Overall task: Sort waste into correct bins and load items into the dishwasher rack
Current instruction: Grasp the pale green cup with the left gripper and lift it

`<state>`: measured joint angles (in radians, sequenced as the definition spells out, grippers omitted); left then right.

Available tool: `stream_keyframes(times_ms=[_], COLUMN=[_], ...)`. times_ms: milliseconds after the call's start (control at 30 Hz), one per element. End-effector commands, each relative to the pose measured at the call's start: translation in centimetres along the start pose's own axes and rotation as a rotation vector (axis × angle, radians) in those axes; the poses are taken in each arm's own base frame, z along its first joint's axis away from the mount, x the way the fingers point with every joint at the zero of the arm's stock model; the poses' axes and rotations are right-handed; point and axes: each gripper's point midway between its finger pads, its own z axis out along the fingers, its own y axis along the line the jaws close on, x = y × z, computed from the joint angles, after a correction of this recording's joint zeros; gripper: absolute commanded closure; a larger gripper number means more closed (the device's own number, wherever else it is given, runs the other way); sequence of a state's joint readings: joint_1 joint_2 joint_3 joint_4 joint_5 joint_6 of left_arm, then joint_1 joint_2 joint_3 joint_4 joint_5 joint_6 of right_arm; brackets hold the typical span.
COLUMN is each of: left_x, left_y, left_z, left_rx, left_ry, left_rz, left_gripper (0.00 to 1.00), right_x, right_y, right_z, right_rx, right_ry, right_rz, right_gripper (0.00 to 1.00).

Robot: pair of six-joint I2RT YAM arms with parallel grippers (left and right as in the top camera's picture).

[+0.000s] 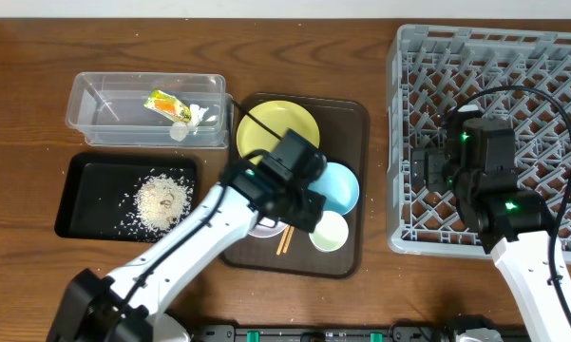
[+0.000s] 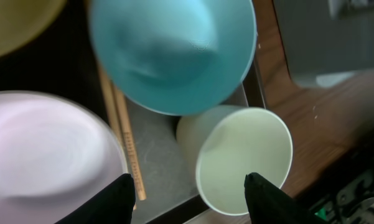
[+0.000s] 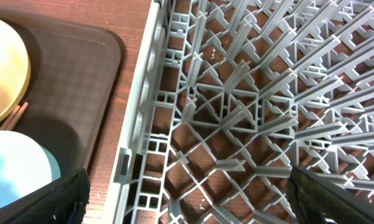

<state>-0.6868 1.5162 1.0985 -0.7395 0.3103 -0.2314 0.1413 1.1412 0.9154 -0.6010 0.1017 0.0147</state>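
Note:
My left gripper lowers onto the pale cup's rim beside the chopsticks next, as that side already lies between my open fingers, one over the cup's opening.
The yellow plate (image 1: 266, 128), light blue bowl (image 1: 340, 185), pale cup (image 1: 329, 232), white bowl (image 1: 264, 228) and chopsticks (image 1: 285, 241) sit on the brown serving tray (image 1: 347, 123). My left gripper (image 1: 299, 220) hovers open above them. In the left wrist view its fingers (image 2: 190, 199) straddle the gap between the white bowl (image 2: 43, 149) and the cup (image 2: 243, 162), with the chopsticks (image 2: 121, 137) and blue bowl (image 2: 174, 50) beyond. My right gripper (image 1: 428, 171) is open and empty over the dishwasher rack (image 1: 542, 114), near its left edge (image 3: 149, 124).
The clear tub (image 1: 95, 85) holds the snack wrapper (image 1: 168, 105) and white scraps (image 1: 198, 116). The black tray (image 1: 85, 204) holds a heap of rice (image 1: 161, 201). My left arm crosses the table's front and hides part of the white bowl.

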Motion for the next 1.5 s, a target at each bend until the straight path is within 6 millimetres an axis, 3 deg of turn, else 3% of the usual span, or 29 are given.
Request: stream_keyframes(times_ms=[0,133,233,300,367,567,700,900,1000,1200,1333,1467], left_x=[1.6,2.5,3.1,3.1,2.8,0.6,-1.0,-4.5,-6.5,-9.0,-9.4,-8.8], left_y=[1.4,1.5,1.8,1.8,1.6,0.4,1.0,1.9,2.9,4.3,3.2,2.0], left_z=[2.1,3.8,4.8,5.0,4.7,2.4,-0.3,-5.0,-6.9,-9.1,-9.4,-9.0], left_rx=[-0.102,-0.115,-0.123,-0.124,-0.12,-0.087,-0.062,0.191,0.343,0.63,0.841,0.99], left_ry=[0.059,0.119,0.156,0.159,0.146,0.054,-0.038,-0.18,-0.241,-0.264,-0.185,-0.082], left_rz=[0.034,0.04,0.029,0.028,0.031,0.039,-0.046,-0.177,-0.273,-0.414,-0.437,-0.445], left_gripper=[0.41,0.47,0.68,0.88,0.94,0.94,0.94,0.94,0.94,0.94,0.94,0.94], right_x=[-0.8,-0.8,-0.8,-0.8,-0.8,-0.8,-1.0,-2.5,-3.7,-4.0,-2.6,-1.6], right_y=[-0.3,-0.3,-0.3,-0.3,-0.3,-0.4,-0.4,0.1,2.5,10.4,13.6,15.6], right_z=[-0.3,-0.3,-0.3,-0.3,-0.3,-0.3,-0.3,-0.4,-0.7,-3.0,-4.2,-5.0], right_rx=[0.006,0.006,0.005,0.006,0.006,0.006,0.006,-0.024,-0.168,-0.658,-0.908,-1.101], right_ry=[-0.02,-0.02,-0.019,-0.019,-0.019,-0.021,-0.027,-0.088,-0.131,-0.148,-0.116,-0.09], right_rz=[0.013,0.013,0.013,0.013,0.013,0.013,0.014,0.102,0.095,-0.036,-0.109,-0.136], right_gripper=[0.01,0.01,0.01,0.01,0.01,0.01,0.01,0.01,0.01,0.01,0.01,0.01])
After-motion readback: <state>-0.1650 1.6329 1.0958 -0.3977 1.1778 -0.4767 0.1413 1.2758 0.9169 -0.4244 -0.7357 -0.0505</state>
